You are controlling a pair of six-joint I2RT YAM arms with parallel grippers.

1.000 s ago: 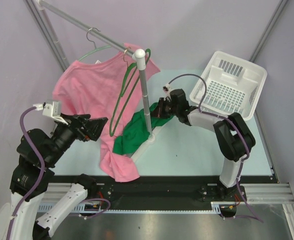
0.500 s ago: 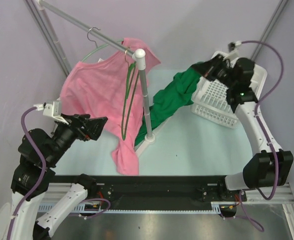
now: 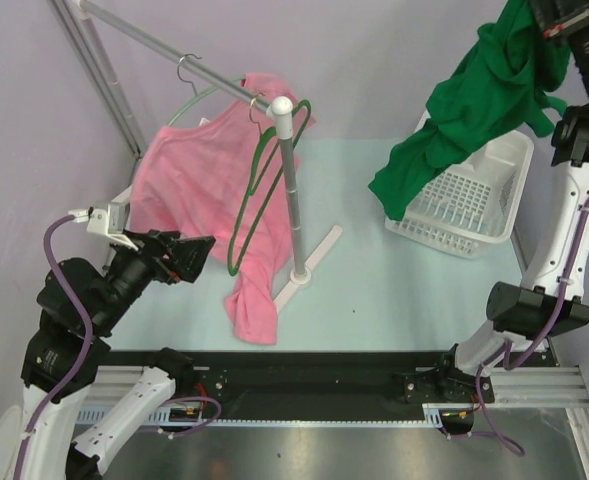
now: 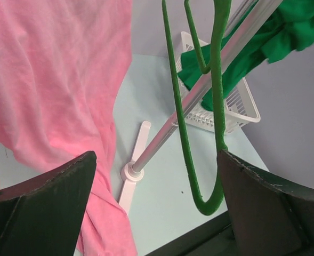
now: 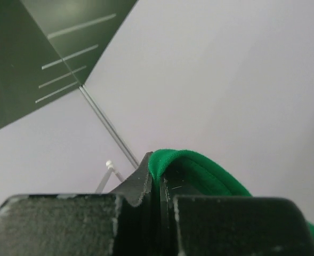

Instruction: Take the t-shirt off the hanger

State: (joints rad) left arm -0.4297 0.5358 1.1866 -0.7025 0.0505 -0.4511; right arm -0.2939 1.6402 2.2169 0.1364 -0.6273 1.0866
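The right gripper moves down over the white basket (image 3: 474,200) next and tilts its fingers downward before it opens.
A green t-shirt (image 3: 464,130) hangs free in the air from my right gripper (image 3: 559,22), which is raised high at the top right above the white basket (image 3: 474,200). In the right wrist view the gripper (image 5: 161,184) is shut on a fold of the green cloth (image 5: 199,170). The bare green hanger (image 3: 254,190) hangs from the rail beside the stand's pole (image 3: 292,190); it also shows in the left wrist view (image 4: 218,106). My left gripper (image 3: 199,255) is open and empty, just left of the hanger and against the pink t-shirt (image 3: 184,180).
The pink t-shirt hangs on a second, pale green hanger (image 3: 199,100) on the slanted rail, its hem on the table. The stand's white foot (image 3: 309,262) lies mid-table. Metal frame posts stand at the back corners. The basket (image 4: 236,106) shows behind the pole.
My right gripper has pulled the green t-shirt off the table and stand, swinging it right and up above the basket. The green hanger is swinging. The left arm has not moved.
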